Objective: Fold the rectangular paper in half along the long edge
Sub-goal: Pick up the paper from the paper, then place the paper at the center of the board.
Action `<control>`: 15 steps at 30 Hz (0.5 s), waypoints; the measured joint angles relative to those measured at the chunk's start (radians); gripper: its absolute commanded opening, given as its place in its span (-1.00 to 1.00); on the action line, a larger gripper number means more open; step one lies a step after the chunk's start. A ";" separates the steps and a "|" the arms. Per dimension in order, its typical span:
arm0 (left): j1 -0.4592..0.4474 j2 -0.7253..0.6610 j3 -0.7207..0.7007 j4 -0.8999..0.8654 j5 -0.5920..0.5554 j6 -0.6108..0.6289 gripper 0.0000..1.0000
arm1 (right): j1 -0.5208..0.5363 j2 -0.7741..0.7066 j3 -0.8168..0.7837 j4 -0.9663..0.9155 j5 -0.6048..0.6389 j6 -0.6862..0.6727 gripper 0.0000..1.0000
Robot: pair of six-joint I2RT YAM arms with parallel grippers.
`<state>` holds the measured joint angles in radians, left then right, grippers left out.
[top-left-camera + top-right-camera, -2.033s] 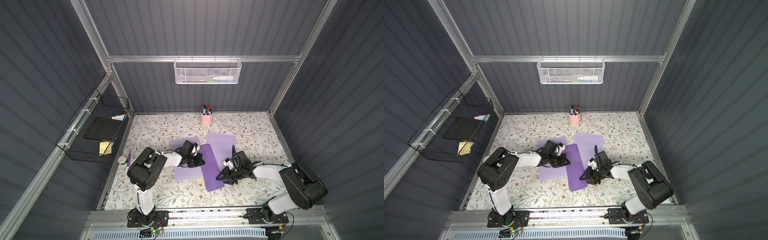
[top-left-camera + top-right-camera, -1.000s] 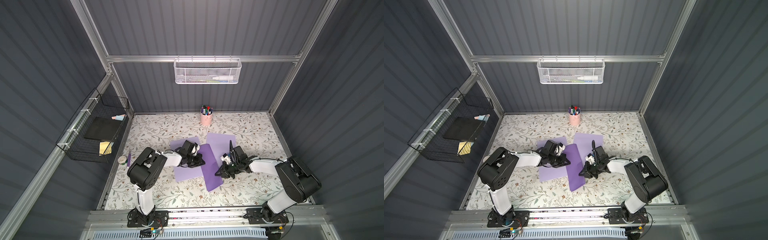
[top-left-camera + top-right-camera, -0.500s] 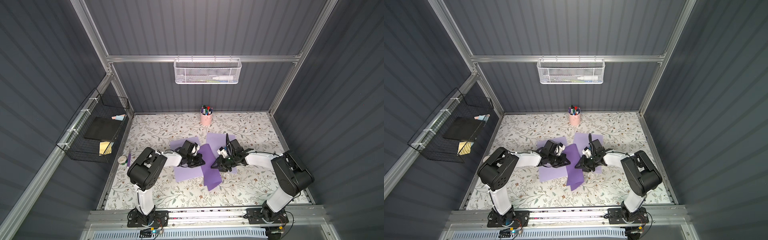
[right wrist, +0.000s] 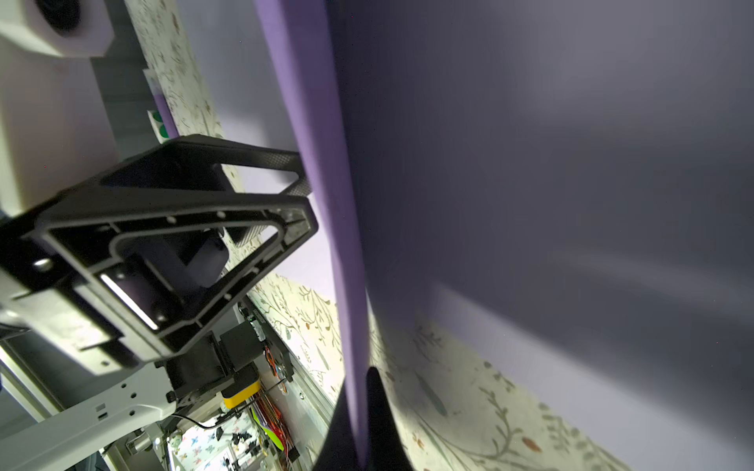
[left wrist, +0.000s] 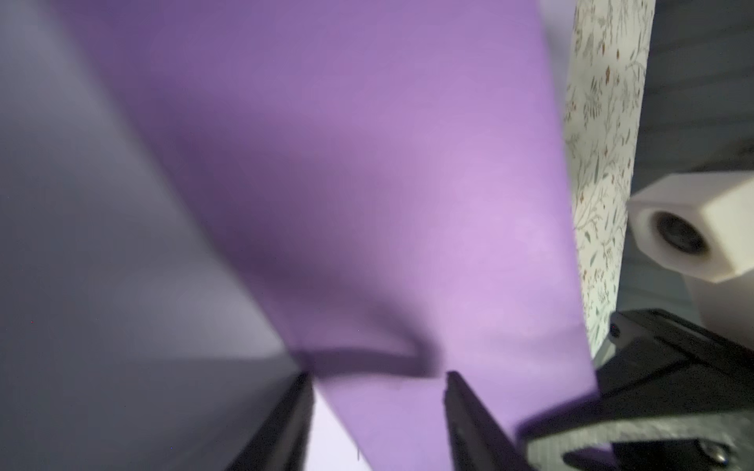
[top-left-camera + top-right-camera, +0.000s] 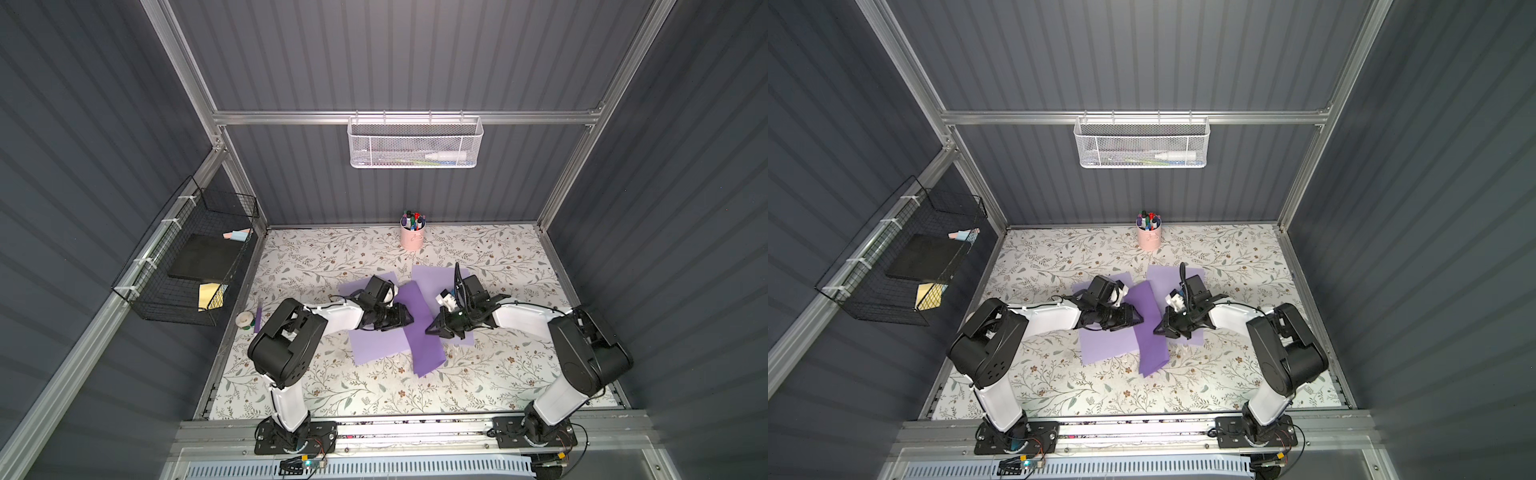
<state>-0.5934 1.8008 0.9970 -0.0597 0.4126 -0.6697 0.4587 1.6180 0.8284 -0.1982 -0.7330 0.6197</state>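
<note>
Paler sheets lie under the paper. My right gripper will next lift the paper, carry it away from my left gripper, lower it to the bare floral tabletop and let go of it.
A darker purple rectangular paper [image 6: 420,332] [image 6: 1148,332] lies slantwise in the middle of the floral table, over two paler sheets. My right gripper [image 6: 430,331] [image 6: 1157,331] sits at its right long edge and is shut on it. In the right wrist view the paper [image 4: 326,163] runs edge-on out of the right gripper [image 4: 361,383]. My left gripper [image 6: 409,319] [image 6: 1140,320] is at the paper's left long edge. In the left wrist view the left gripper [image 5: 375,377] stands open, with the paper [image 5: 367,163] loose between its fingers.
A pale purple sheet [image 6: 374,345] lies under the left arm and another [image 6: 432,276] under the right wrist. A pink cup of markers [image 6: 412,237] stands at the back. A tape roll [image 6: 245,319] sits at the left edge. A black wire basket [image 6: 187,266] hangs on the left wall.
My right gripper has moved left and toward the back with the paper's edge in it. My left gripper, shut before, has opened. The left arm has stayed in place.
</note>
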 measured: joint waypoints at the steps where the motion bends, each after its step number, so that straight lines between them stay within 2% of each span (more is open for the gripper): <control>1: 0.003 -0.006 0.030 -0.033 -0.023 0.003 0.98 | -0.024 -0.023 0.000 -0.006 0.001 -0.003 -1.00; 6: 0.029 -0.088 0.156 -0.106 -0.084 0.019 0.99 | -0.199 -0.138 0.002 -0.074 0.004 -0.051 -1.00; 10: 0.051 -0.182 0.213 -0.129 -0.114 0.035 0.98 | -0.398 -0.232 0.048 -0.228 0.052 -0.101 -1.00; 12: 0.059 -0.202 0.218 -0.134 -0.124 0.042 0.98 | -0.454 -0.253 0.147 -0.361 0.137 -0.135 -1.00; 15: 0.069 -0.193 0.214 -0.156 -0.129 0.047 0.98 | -0.460 -0.257 0.355 -0.550 0.322 -0.196 -1.00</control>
<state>-0.5247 1.6073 1.2114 -0.2153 0.2832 -0.6231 -0.0017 1.3613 1.1831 -0.7483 -0.4110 0.4236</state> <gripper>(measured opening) 0.992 0.046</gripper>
